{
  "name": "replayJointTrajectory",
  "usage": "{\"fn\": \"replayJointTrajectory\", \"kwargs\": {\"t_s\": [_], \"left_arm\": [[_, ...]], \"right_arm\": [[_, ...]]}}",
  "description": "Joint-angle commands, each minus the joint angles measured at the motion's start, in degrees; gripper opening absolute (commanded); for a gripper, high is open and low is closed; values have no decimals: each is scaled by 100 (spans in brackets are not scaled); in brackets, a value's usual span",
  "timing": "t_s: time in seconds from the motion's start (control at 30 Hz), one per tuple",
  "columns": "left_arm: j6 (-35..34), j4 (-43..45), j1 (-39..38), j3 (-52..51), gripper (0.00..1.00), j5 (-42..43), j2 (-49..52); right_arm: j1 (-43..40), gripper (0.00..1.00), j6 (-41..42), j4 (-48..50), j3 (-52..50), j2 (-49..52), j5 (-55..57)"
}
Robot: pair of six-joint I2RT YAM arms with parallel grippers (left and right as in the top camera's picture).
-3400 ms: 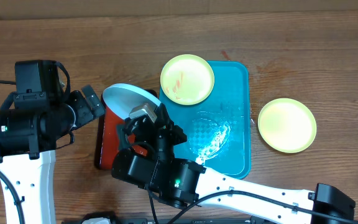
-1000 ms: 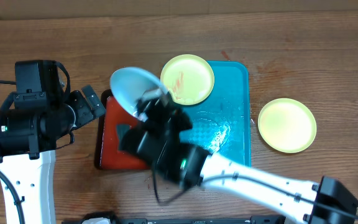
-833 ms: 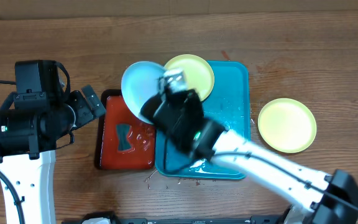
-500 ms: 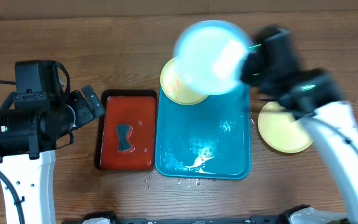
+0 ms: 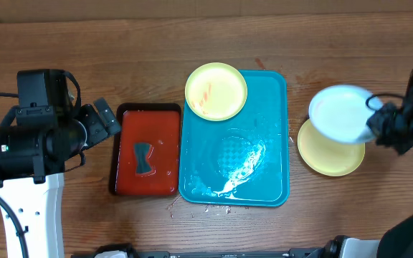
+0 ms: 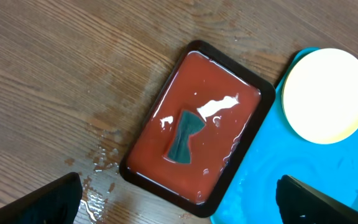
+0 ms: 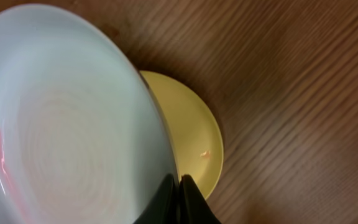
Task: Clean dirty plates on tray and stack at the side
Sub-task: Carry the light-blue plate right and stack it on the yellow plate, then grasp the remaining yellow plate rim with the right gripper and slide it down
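The light blue-white plate (image 5: 340,113) should go onto the yellow-green plate, so my right gripper will first go down and pull back toward my base.
My right gripper (image 5: 376,123) is shut on the rim of the light blue-white plate (image 5: 340,113) and holds it just above a pale yellow-green plate (image 5: 328,153) lying on the table right of the turquoise tray (image 5: 274,136). In the right wrist view the blue-white plate (image 7: 61,118) fills the left, the yellow-green plate (image 7: 188,134) peeks from under it, and the fingers (image 7: 179,186) pinch the rim. A second yellow-green plate (image 5: 216,91) with red smears lies on the tray's far left corner; it also shows in the left wrist view (image 6: 326,95). My left gripper (image 6: 179,202) is open and empty above the red tray.
A red tray with a black rim (image 5: 127,154) holding water and a dark sponge (image 5: 143,158) stands left of the turquoise tray. The turquoise tray's floor is wet. Water drops lie on the wood near the trays' front edge (image 5: 192,208).
My right arm has swung the blue-white plate from over the red tray, across the turquoise tray, to above the yellow-green plate at the right. The left arm has not moved.
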Motion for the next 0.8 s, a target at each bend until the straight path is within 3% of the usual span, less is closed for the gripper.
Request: {"fn": "replayJointTrajectory", "kwargs": {"t_s": [0.0,0.2,0.23,0.33,0.47,0.63,0.77], "left_arm": [[63,4,4,107,100,-76,20],[63,2,4,107,100,-76,20],[63,2,4,107,100,-76,20],[63,2,4,107,100,-76,20],[63,2,4,107,100,-76,20],[63,2,4,107,100,-76,20],[63,2,4,107,100,-76,20]], "right_arm": [[-116,4,-87,433,-839,33,-474],[-98,4,-90,833,-1327,20,-546],[-98,11,-87,793,-1261,-2,-546],[-85,13,-90,476,-931,-129,-553],[125,35,-382,-153,-223,-402,-553],[831,39,-1115,-590,756,-654,-1060],[1912,46,-1685,-184,1351,-678,-1733]]}}
